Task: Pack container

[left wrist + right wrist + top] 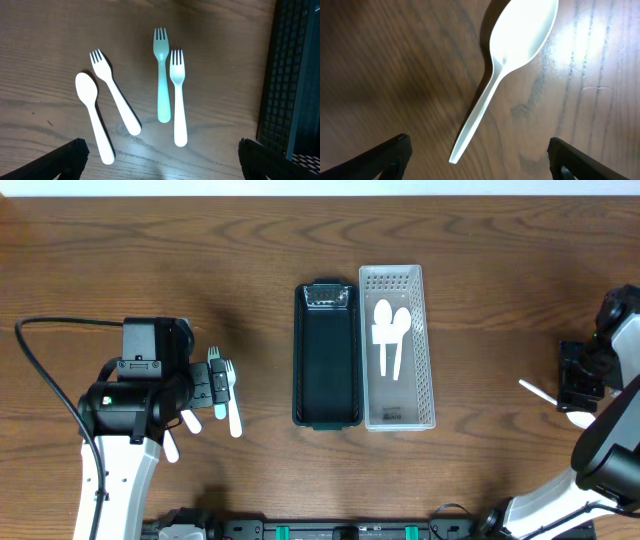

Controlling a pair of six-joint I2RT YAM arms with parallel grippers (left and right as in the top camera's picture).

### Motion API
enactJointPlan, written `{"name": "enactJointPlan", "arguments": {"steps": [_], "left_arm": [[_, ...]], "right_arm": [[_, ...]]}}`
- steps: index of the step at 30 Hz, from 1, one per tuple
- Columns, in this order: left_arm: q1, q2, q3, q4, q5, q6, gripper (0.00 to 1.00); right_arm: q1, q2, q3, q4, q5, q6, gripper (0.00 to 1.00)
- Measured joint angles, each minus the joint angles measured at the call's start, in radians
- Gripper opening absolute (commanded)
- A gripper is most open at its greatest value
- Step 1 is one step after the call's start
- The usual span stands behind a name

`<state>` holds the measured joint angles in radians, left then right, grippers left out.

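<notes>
My right gripper should go down next toward the bowl end, onto the neck of the white spoon, because its open fingers are by the end of the spoon's handle.
A black container (pixel 327 355) lies at the table's centre, empty, and it also shows at the right edge of the left wrist view (pixel 292 75). Beside it a white slotted basket (pixel 428 345) holds two white spoons (pixel 390 330). My left gripper (pixel 214 387) is open above a group of utensils: a white spoon (pixel 92 115), a white fork (pixel 115 97), a teal fork (pixel 161 75) and a second white fork (pixel 177 95), all flat on the wood. My right gripper (pixel 578 385) is open over a single white spoon (pixel 510 60) lying on the table at the far right.
The wooden table (pixel 500 240) stretches around both containers. A black cable (pixel 40 370) loops at the left of the left arm. The left gripper's fingers (pixel 162 165) and the right gripper's fingers (pixel 480 160) touch nothing.
</notes>
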<state>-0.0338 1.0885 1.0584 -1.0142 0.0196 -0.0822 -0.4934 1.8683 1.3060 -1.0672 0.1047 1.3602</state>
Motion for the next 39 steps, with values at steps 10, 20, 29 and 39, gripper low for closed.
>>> {"name": "enactJointPlan", "arguments": {"steps": [10, 20, 29, 39], "left_arm": [[0.000, 0.000, 0.000, 0.000, 0.000, 0.000, 0.98], [0.000, 0.000, 0.000, 0.000, 0.000, 0.000, 0.98], [0.000, 0.000, 0.000, 0.000, 0.000, 0.000, 0.98], [0.000, 0.000, 0.000, 0.000, 0.000, 0.000, 0.98]], "right_arm": [[0.000, 0.016, -0.040, 0.059, 0.010, 0.019, 0.90], [-0.001, 0.019, -0.110, 0.117, 0.034, 0.019, 0.89], [-0.031, 0.021, -0.113, 0.127, 0.077, 0.019, 0.89], [-0.035, 0.022, -0.118, 0.135, 0.109, 0.019, 0.89]]}}
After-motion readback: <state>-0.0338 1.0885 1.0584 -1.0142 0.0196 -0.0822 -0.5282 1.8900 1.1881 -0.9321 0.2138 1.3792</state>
